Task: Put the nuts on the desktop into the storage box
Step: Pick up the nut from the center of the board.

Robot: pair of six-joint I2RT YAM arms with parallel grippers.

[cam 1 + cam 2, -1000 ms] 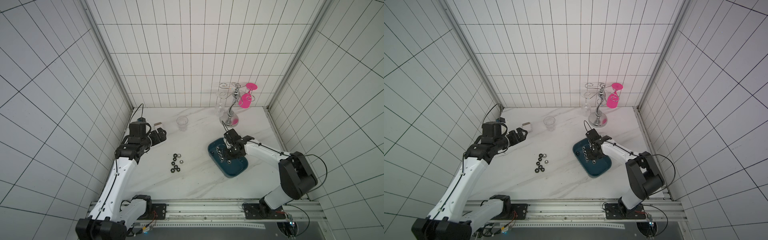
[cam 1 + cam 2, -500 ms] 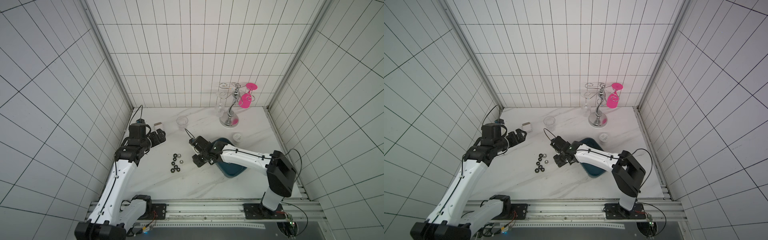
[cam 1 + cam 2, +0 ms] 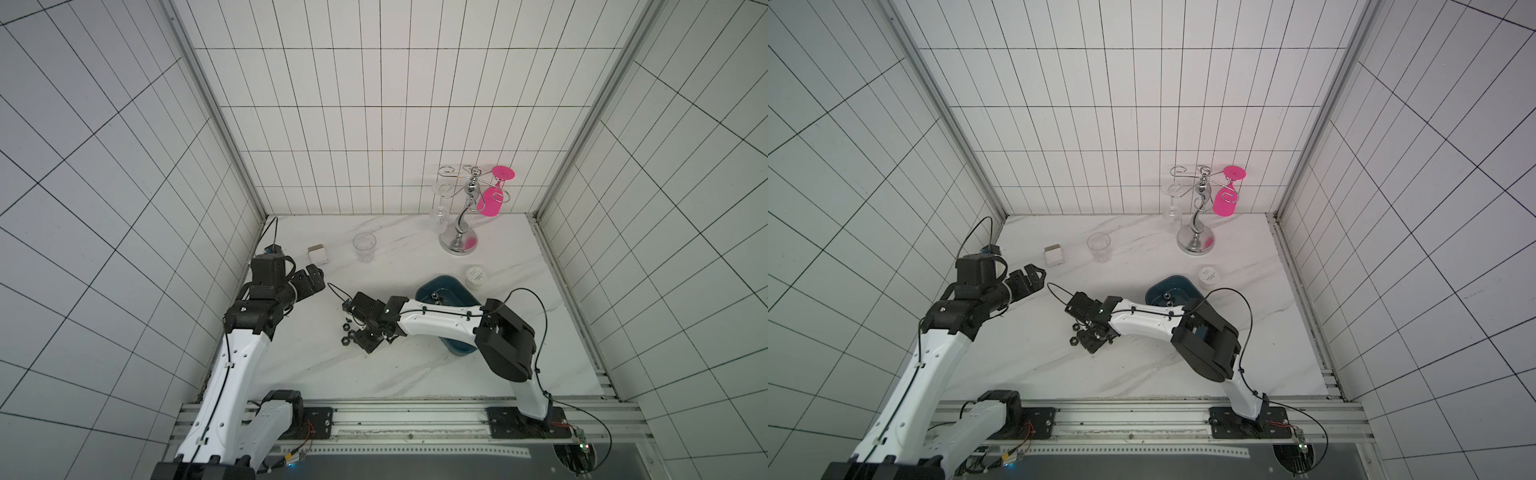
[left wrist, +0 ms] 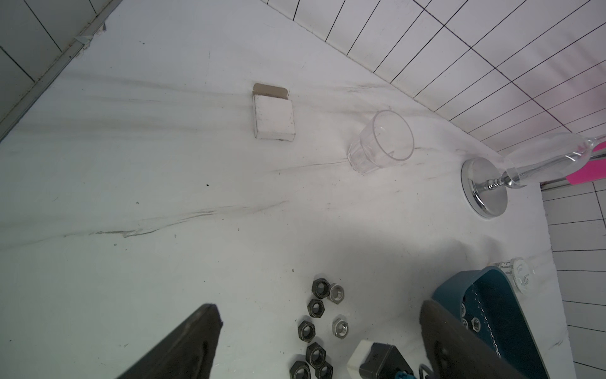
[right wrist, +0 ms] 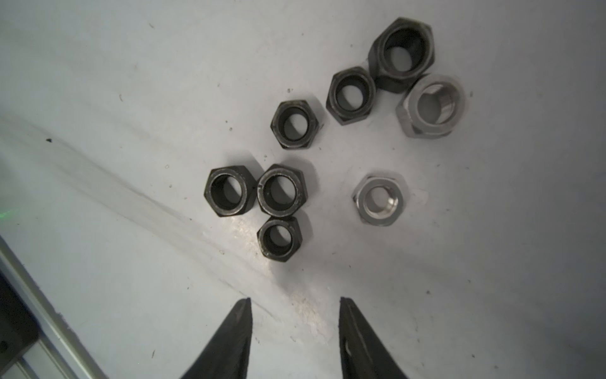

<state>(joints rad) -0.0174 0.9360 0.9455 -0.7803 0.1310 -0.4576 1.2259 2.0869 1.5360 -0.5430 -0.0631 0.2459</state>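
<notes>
Next, my right gripper needs to lower toward the cluster, fingers straddling the nearest black nut (image 5: pixel 279 239), since that nut lies below and just ahead of the open fingers.
Several nuts (image 5: pixel 284 192), most black and two silver, lie in a loose cluster on the white desktop (image 3: pixel 324 365); both top views show the nuts (image 3: pixel 348 331) (image 3: pixel 1074 333). My right gripper (image 5: pixel 295 299) hovers just short of the cluster, open, with only bare desktop between its fingertips. In both top views the right gripper (image 3: pixel 360 333) (image 3: pixel 1088 335) sits at the cluster's right edge. The teal storage box (image 3: pixel 451 289) (image 4: pixel 488 295) lies behind the right arm, partly hidden, with a few nuts (image 3: pixel 435 296) inside. My left gripper (image 3: pixel 312 281) (image 4: pixel 319 306) stands wide open and empty at the left, above the table.
A clear drinking glass (image 3: pixel 364 246) and a small white carton (image 3: pixel 318 254) stand at the back left. A chrome glass rack (image 3: pixel 458 243) holding a pink glass (image 3: pixel 493 198) is at the back right. A small white jar (image 3: pixel 476 276) stands just beyond the storage box.
My right arm swung left from over the storage box to the nut cluster, and its jaws opened a little. The left arm drew back a little toward the front left.
</notes>
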